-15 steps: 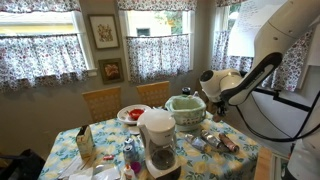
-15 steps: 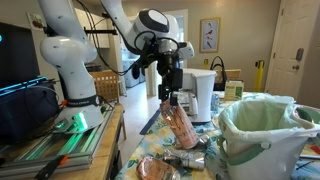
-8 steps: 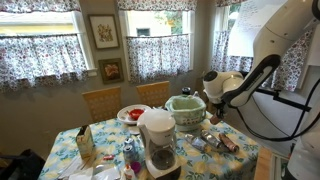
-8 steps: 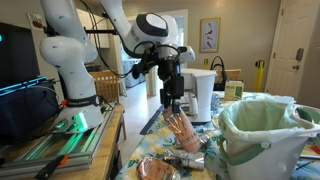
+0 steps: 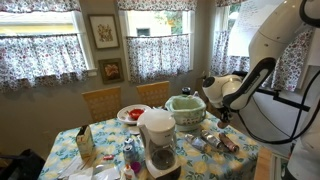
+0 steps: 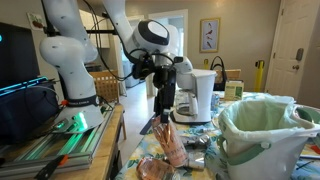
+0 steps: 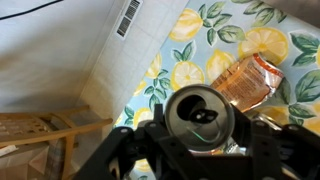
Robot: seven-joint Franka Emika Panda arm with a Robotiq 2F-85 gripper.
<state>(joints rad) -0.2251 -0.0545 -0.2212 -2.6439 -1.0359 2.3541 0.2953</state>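
Observation:
The can is still hanging above the table. My gripper will next lower the can straight toward the tablecloth beside the orange-brown crushed drink can point(image 7: 250, 78) and then release the held can.
My gripper point(image 7: 200, 150) is shut on an open-topped metal can point(image 7: 198, 117); the wrist view looks down on its silver lid, with the jaws pressed against both sides. In an exterior view the tall copper-pink can point(image 6: 170, 142) hangs from the gripper point(image 6: 164, 108) just over the table's near end. Beneath it the lemon-print tablecloth point(image 7: 185, 70) carries an orange-brown crushed drink can, just beyond the held one. In the room-side exterior view the gripper point(image 5: 221, 116) hovers at the table's right end, the can's copper-pink end showing just below the jaws.
A white bin with a green liner point(image 6: 262, 135) stands close by, also seen as a basket point(image 5: 186, 108). A coffee maker point(image 5: 158, 140) and a plate of red food point(image 5: 132, 113) stand on the table. Wooden chairs point(image 5: 100, 100) stand behind it. Crushed drink cans point(image 5: 212, 142) lie near the gripper.
The gripper, still holding the can, has lowered toward the tablecloth and shifted slightly sideways. The jaws have kept the same width.

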